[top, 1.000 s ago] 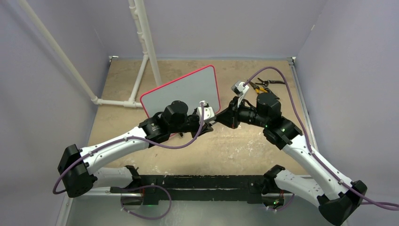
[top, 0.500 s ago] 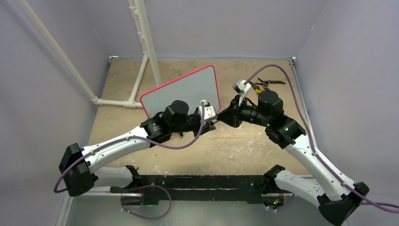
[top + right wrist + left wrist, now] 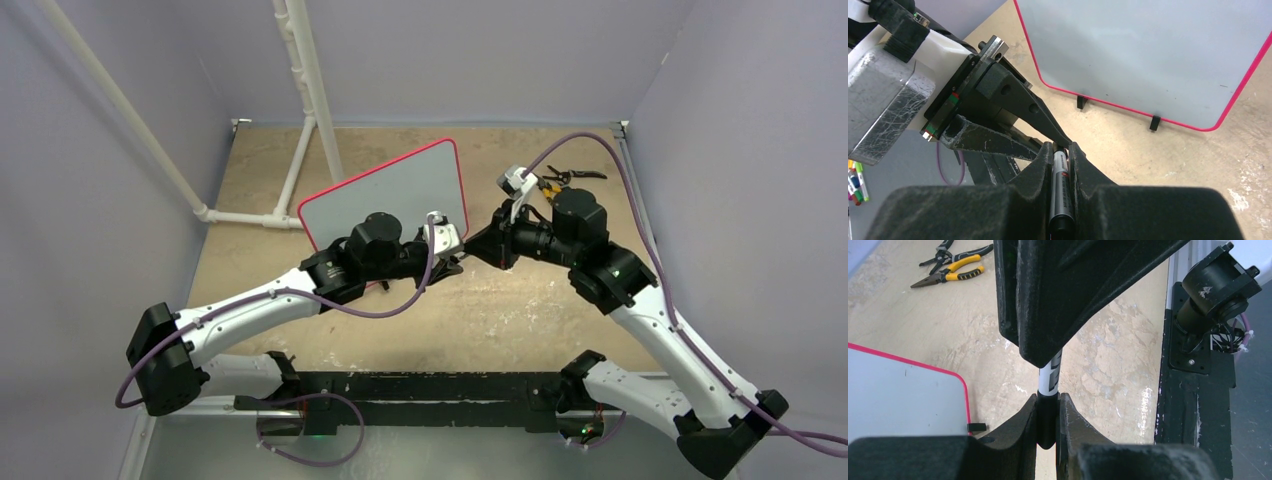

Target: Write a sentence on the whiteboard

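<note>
I should next pull the cap in my left gripper back off the pen's body, then lower and release it on the bare tabletop by the base rail, below and back from the gripper.
The whiteboard (image 3: 400, 190) stands tilted on two small black feet, pale grey with a red-pink rim. Its face (image 3: 1148, 55) is bare and no sentence shows on it. In front of its right corner the two grippers meet tip to tip over the table. A marker (image 3: 1053, 372) with a white and grey barrel runs between them. My left gripper (image 3: 1048, 397) is shut on its black cap end. My right gripper (image 3: 1061, 147) is shut along the barrel (image 3: 1060, 190). From above, the left gripper (image 3: 455, 262) and right gripper (image 3: 478, 250) almost touch.
Yellow-handled pliers (image 3: 560, 182) and a second pair lie at the back right of the table. A white pipe frame (image 3: 300, 100) rises at the back left. Coloured markers (image 3: 855, 182) lie off to one side. A black base rail (image 3: 420, 395) runs along the near edge.
The right arm's elbow and wrist have drifted slightly right. Both grippers stay shut on the marker at the same spot; the left arm has barely moved.
</note>
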Controlling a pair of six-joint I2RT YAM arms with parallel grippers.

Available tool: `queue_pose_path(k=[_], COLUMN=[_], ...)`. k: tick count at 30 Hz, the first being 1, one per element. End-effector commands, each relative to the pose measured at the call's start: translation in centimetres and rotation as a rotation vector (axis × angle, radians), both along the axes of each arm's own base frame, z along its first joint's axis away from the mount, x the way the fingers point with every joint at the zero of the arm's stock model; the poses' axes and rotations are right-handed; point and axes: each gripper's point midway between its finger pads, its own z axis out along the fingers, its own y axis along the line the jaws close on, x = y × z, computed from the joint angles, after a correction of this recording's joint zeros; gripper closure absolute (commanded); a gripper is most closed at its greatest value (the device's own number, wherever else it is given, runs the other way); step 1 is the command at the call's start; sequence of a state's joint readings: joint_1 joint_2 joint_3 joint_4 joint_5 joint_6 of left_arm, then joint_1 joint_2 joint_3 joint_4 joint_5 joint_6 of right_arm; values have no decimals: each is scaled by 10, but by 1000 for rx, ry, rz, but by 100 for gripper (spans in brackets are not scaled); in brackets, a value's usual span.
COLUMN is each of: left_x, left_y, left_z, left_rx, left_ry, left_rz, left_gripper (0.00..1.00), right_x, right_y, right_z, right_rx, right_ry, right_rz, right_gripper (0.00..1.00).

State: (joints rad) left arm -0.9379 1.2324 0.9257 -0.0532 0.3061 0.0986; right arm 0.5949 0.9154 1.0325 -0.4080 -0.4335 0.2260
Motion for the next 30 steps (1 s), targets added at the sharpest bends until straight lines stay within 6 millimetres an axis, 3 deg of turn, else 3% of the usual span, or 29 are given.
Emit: queue_pose_path(k=[1,7,14,30], left_x=[-5,-27,-35,-23], left_y=[62,54,55,68], left_z=[-91,-81,-80,-107], left_rx=[334,272,253,348], left_ry=[177,137,91,31], left_rz=[149,81,70,130], left_gripper=[100,100,100,100], right_x=[-6,-10,-17,-33], right_y=[-17,-15,-17,-30], right_z=[104,100,116,161], right_rx=[134,75,78,90], right_ry=[-294,-265,-281,-388], right_rz=[-34,17,36,37], right_gripper=[100,100,100,100])
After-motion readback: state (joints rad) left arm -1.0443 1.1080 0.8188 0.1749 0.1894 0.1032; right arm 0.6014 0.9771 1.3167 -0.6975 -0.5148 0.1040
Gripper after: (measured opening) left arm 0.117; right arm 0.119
